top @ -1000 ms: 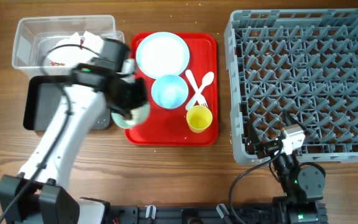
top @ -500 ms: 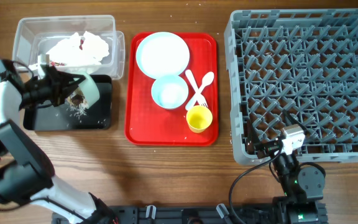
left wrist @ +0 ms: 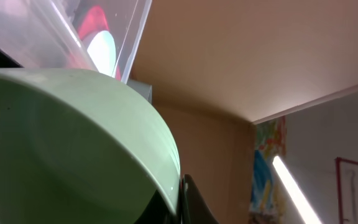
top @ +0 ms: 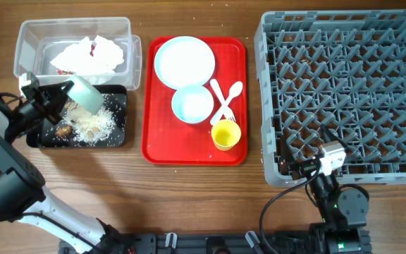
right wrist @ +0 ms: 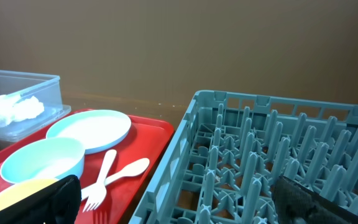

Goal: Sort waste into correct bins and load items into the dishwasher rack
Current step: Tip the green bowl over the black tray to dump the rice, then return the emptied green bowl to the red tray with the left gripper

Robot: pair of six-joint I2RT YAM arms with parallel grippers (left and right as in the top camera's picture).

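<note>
My left gripper will next turn the bowl upright, move over the red tray (top: 159, 149) and lower it onto the red tray's empty near corner by the black tray.
My left gripper (top: 56, 99) is shut on the rim of the pale green bowl (top: 89, 92), tipped on its side over the black tray (top: 118, 134); the bowl fills the lower left of the left wrist view (left wrist: 67, 143). Whitish rice scraps with brown bits (top: 94, 125) lie in the black tray. The crumpled stained napkin (top: 90, 53) lies in the clear tub (top: 27, 35). The pale blue plate (top: 184, 61), pale blue bowl (top: 192, 104), yellow cup (top: 225, 134), white fork (top: 218, 95) and spoon (top: 231, 99) sit on the red tray (top: 159, 149). My right gripper (right wrist: 179, 199) is open and empty at the grey rack's (top: 344, 92) front edge.
The red tray lies between the bins and the rack. The rack holds no dishes. The right arm's base (top: 340, 204) and cable sit in front of the rack. Bare wooden table (top: 189, 197) lies in front of the trays.
The left gripper carried the green bowl from the red tray's left edge over the black tray and tipped it; rice scraps now lie spread in the black tray. The right arm has not moved.
</note>
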